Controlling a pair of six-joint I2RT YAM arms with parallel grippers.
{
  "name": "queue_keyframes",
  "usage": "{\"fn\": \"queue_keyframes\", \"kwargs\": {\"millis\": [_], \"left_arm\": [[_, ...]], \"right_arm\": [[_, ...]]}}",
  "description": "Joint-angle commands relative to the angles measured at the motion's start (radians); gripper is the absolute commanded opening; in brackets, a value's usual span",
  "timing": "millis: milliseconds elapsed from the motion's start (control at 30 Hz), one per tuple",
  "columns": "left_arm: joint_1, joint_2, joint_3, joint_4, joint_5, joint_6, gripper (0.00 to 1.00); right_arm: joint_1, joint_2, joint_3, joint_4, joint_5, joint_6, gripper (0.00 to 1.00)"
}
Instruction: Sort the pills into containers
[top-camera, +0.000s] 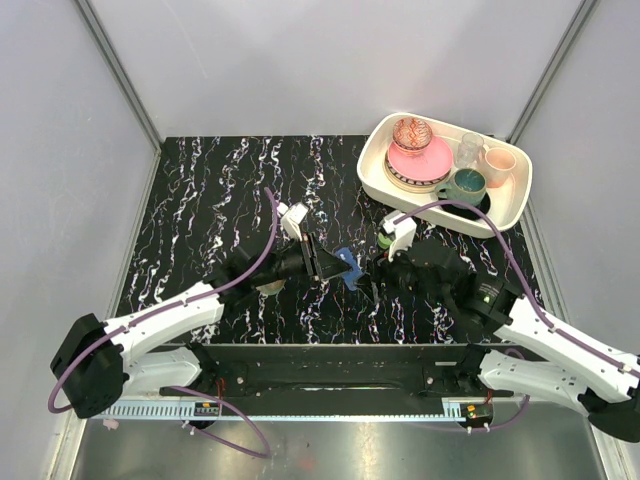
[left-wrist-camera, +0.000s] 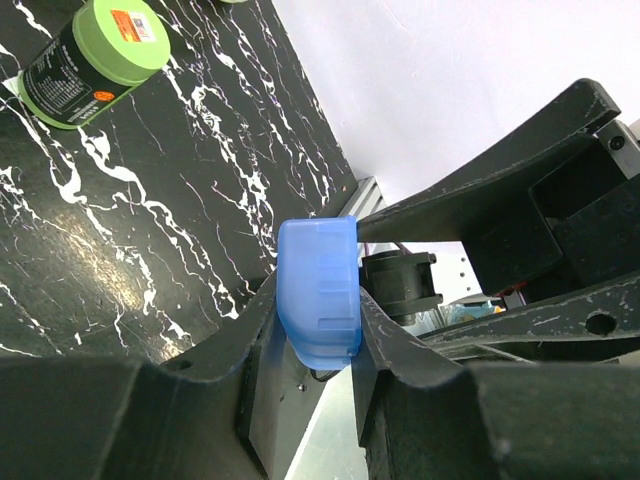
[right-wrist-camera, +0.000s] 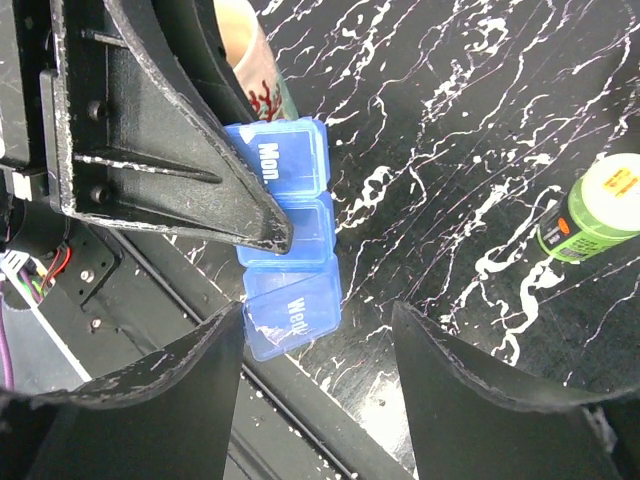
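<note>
The left gripper should next bring the pill box down onto the black marbled table (left-wrist-camera: 175, 225), near the bottle with the green lid.
The blue translucent pill box (top-camera: 347, 268) is held off the table between my left gripper's fingers; the left gripper (left-wrist-camera: 320, 330) is shut on its end. In the right wrist view the pill box (right-wrist-camera: 292, 240) shows three compartments, with lids marked "Mon" and "Wed". One left finger (right-wrist-camera: 180, 150) crosses over it. My right gripper (right-wrist-camera: 320, 312) is open, its jaws wide apart on either side of the "Wed" end, not gripping it. In the top view the left gripper (top-camera: 325, 262) and right gripper (top-camera: 375, 283) meet at the box. No loose pills show.
A green-lidded bottle (top-camera: 385, 240) stands on the black marbled table just behind the grippers; it also shows in the left wrist view (left-wrist-camera: 95, 50) and the right wrist view (right-wrist-camera: 590, 210). A beige mug (right-wrist-camera: 245, 45) sits beside the box. A white tray (top-camera: 500, 215) of dishes stands at the back right.
</note>
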Motion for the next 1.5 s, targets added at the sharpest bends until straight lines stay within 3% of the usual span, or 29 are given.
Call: {"fn": "queue_keyframes", "kwargs": {"millis": [0,467,633,767,900,1233,1467], "left_arm": [[-0.006,-0.03,0.0,0.079,0.062,-0.004,0.0],[-0.006,-0.069,-0.036,0.15,0.163,0.007,0.0],[-0.006,-0.069,-0.045,0.154,0.168,0.024,0.0],[-0.006,-0.037,-0.051,0.102,0.106,0.077,0.0],[-0.006,0.047,-0.023,0.036,0.047,0.163,0.02],[-0.003,0.442,0.079,0.209,0.133,0.234,0.01],[0.031,0.566,0.101,0.291,0.183,0.214,0.06]], "right_arm": [[-0.005,-0.035,0.028,-0.046,0.167,0.01,0.65],[-0.005,-0.009,0.017,-0.106,0.296,0.075,0.64],[-0.005,0.016,0.022,-0.109,0.275,0.078,0.64],[-0.005,-0.035,0.049,-0.138,0.376,0.087,0.65],[-0.005,-0.106,0.095,-0.176,0.459,0.105,0.67],[-0.005,-0.222,0.086,-0.198,0.408,0.13,0.7],[-0.005,-0.233,0.062,-0.201,0.392,0.14,0.7]]}}
